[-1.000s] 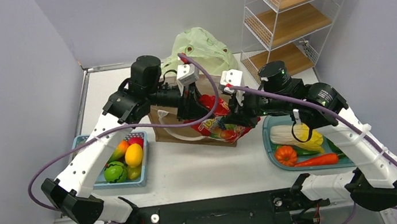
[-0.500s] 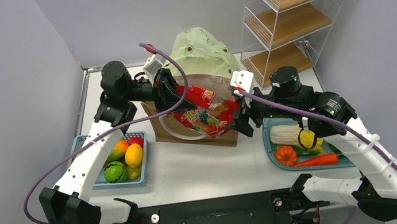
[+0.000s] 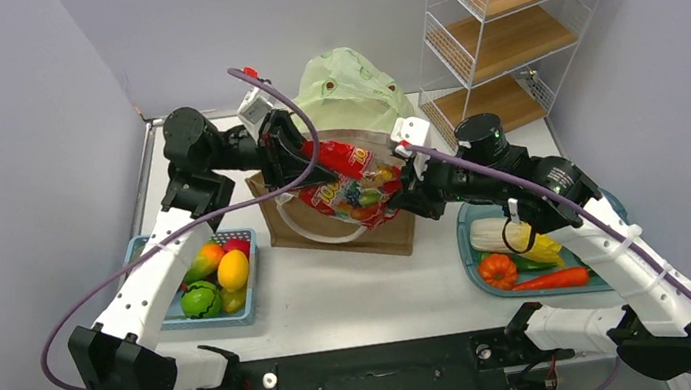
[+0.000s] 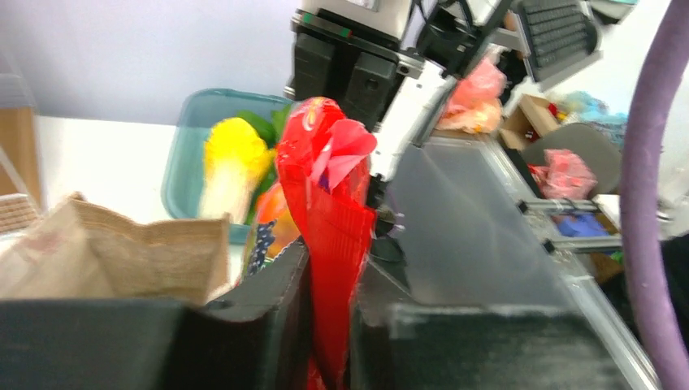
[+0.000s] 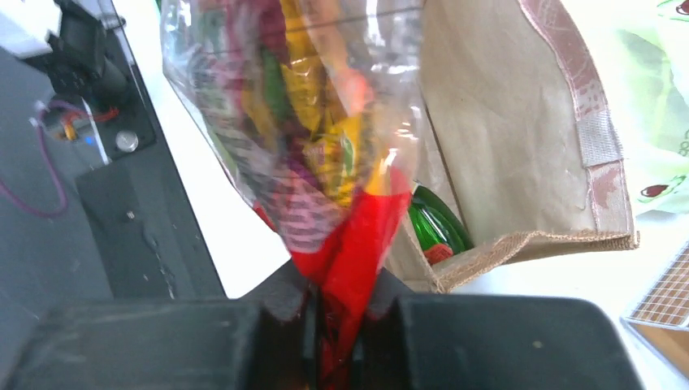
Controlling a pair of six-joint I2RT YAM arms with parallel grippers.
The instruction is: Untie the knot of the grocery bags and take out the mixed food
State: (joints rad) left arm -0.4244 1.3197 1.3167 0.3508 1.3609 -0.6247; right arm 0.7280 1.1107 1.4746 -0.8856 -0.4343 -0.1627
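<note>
My right gripper needs to carry the packet (image 3: 352, 179) outward and to the right in the top view next, onto the bare middle shelf (image 3: 515, 40), which is outward of my right gripper, and let the packet go there.
A red packet (image 3: 352, 179) of mixed food hangs stretched above the open brown paper bag (image 3: 347, 237). My left gripper (image 3: 304, 156) is shut on its upper red end (image 4: 329, 211), the fingers (image 4: 268, 309) pinching the film. The right gripper (image 3: 400, 188) is shut on the packet's other end (image 5: 349, 252). Inside the paper bag (image 5: 496, 122) lies a dark green bottle (image 5: 436, 221). The pale green plastic bag (image 3: 347, 84) bulges behind the paper bag. Its knot is not visible.
A blue basket (image 3: 209, 322) at the left holds a mango (image 3: 233, 268) and a green fruit (image 3: 200, 300). The teal tray (image 3: 470, 269) at the right holds a cabbage (image 3: 508, 232) and an orange tomato-like piece (image 3: 498, 271). A wire shelf (image 3: 509, 12) stands at the back right.
The left arm drew back to the left, pulling the packet along above the paper bag. The right gripper closed on the packet's other end.
</note>
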